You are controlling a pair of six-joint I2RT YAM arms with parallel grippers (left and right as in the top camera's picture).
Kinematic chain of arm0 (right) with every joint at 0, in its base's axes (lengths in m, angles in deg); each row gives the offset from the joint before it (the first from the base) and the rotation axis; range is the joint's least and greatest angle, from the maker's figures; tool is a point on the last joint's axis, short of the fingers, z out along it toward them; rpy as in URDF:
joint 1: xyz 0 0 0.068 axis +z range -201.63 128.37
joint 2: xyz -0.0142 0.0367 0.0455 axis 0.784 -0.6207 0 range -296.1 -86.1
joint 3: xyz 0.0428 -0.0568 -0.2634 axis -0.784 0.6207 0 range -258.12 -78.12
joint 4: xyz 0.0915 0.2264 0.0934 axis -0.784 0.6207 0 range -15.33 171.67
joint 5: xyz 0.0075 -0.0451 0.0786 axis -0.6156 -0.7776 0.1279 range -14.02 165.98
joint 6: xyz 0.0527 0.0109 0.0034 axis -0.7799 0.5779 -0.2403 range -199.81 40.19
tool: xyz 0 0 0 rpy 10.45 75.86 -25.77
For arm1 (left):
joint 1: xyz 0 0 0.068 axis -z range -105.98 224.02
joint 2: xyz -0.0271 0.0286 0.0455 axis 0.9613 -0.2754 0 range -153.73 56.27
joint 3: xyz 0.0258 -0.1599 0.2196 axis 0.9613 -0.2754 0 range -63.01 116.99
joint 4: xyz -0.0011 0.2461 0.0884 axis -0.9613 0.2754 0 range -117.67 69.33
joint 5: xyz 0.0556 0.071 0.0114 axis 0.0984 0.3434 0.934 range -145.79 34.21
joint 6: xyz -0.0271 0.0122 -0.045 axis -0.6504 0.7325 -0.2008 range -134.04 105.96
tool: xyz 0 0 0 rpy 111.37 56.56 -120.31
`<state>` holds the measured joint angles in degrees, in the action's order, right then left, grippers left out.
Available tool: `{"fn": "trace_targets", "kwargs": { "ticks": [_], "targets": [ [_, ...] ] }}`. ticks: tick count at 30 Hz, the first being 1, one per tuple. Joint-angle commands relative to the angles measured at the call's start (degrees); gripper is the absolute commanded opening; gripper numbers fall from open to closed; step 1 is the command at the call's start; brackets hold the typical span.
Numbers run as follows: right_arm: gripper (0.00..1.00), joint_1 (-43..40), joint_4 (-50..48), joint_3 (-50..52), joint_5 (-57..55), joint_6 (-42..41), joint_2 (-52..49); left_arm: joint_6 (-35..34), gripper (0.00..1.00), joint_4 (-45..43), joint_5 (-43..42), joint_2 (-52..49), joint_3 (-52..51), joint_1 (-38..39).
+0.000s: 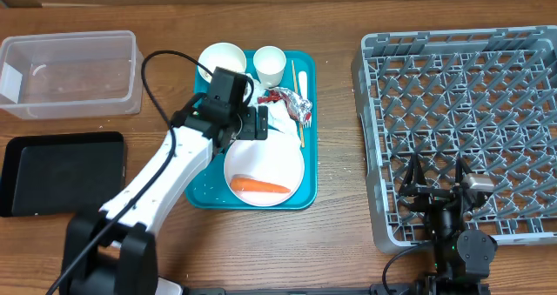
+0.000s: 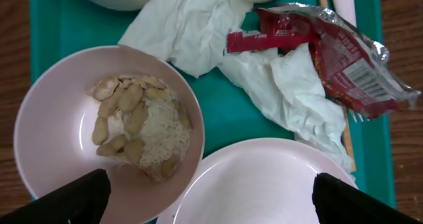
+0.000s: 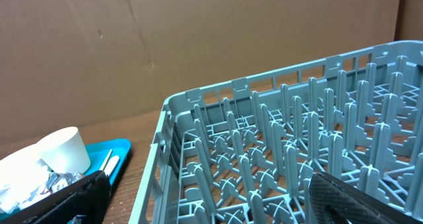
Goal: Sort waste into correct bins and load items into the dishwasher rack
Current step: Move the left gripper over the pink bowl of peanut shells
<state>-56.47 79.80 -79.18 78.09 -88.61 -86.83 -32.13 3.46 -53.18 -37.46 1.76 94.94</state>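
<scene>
My left gripper should next move down toward the tray onto the scrap bowl's rim beside the plate, because that rim is still below its open fingers.
On the teal tray (image 1: 207, 186) a white plate (image 1: 264, 160) carries an orange carrot (image 1: 258, 187). One white bowl (image 1: 222, 60), a cup (image 1: 270, 64), the red-and-silver wrapper (image 1: 291, 103) and the chopsticks (image 1: 301, 112) sit behind it. My left gripper (image 1: 244, 125) hovers open above the tray. In its wrist view, its jaws (image 2: 211, 207) span a second bowl (image 2: 53, 118) of beige scraps (image 2: 132, 118) and the plate (image 2: 264, 184), beside the napkins (image 2: 192, 26) and wrapper (image 2: 337, 52). My right gripper (image 1: 435, 180) is open and empty over the grey rack (image 1: 461, 86).
The clear tub (image 1: 70, 73) stands at the back left, with the black tray (image 1: 61, 173) in front of it. In the right wrist view the rack's pegs (image 3: 297, 151) fill the foreground, and the cup (image 3: 63, 151) shows at the left.
</scene>
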Motion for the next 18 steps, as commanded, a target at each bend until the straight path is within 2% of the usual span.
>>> {"fn": "trace_targets", "kwargs": {
  "ticks": [1,5,10,14,18],
  "targets": [
    [1.00,-0.1,-0.5,0.6,-0.4,-0.2,0.5,-0.9,1.00,-2.4,0.3,-1.6,0.9,0.0],
    [1.00,-0.1,-0.5,0.6,-0.4,-0.2,0.5,-1.7,0.99,-4.2,0.3,-4.3,0.9,0.0],
    [1.00,-0.1,-0.5,0.6,-0.4,-0.2,0.5,-2.1,0.91,-5.0,0.6,-8.3,0.9,0.2],
    [1.00,-0.1,-0.5,0.6,-0.4,-0.2,0.5,-2.1,0.81,-6.0,1.0,-9.4,0.9,0.1],
    [1.00,-0.1,-0.5,0.6,-0.4,-0.2,0.5,-2.1,0.74,-6.3,6.3,-10.0,0.9,0.1]
  ]
}}
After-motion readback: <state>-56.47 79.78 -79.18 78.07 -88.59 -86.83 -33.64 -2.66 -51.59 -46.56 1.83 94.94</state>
